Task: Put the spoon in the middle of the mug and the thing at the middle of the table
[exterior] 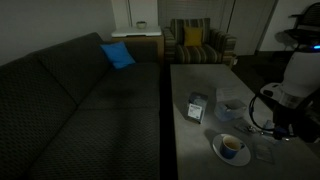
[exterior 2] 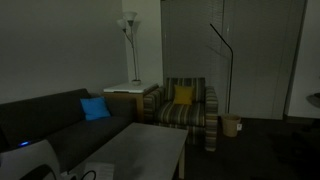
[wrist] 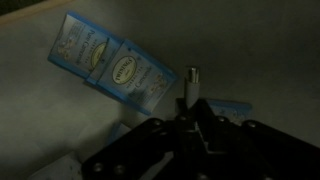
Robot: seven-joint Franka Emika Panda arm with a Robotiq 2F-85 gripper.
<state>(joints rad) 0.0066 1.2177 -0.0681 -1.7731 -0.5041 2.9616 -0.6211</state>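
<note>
I will move my gripper down toward the white plate (exterior: 217, 150) and let go of the spoon on the clear spot beside it, because the grey tabletop is bare there.
In the wrist view my gripper (wrist: 190, 108) is shut on the spoon (wrist: 193, 82), whose pale handle end sticks out beyond the dark fingers over the grey table (wrist: 250, 45). Blue and pale printed flat tea packets lie just past it to the left. In an exterior view the small dark block with a pale panel (exterior: 197, 107) stands mid-table (exterior: 190, 80). A mug (exterior: 232, 147) sits on a round white plate (exterior: 217, 150) nearer the front. The arm (exterior: 292, 85) leans in from the right; its fingers are too dark to make out there.
A pale cup-like object (exterior: 233, 106) stands to the right of the block. A dark sofa (exterior: 70, 100) with a blue cushion (exterior: 118, 54) runs along the table's left side. A striped armchair (exterior: 195, 45) stands behind. The table also shows in an exterior view (exterior 2: 150, 150).
</note>
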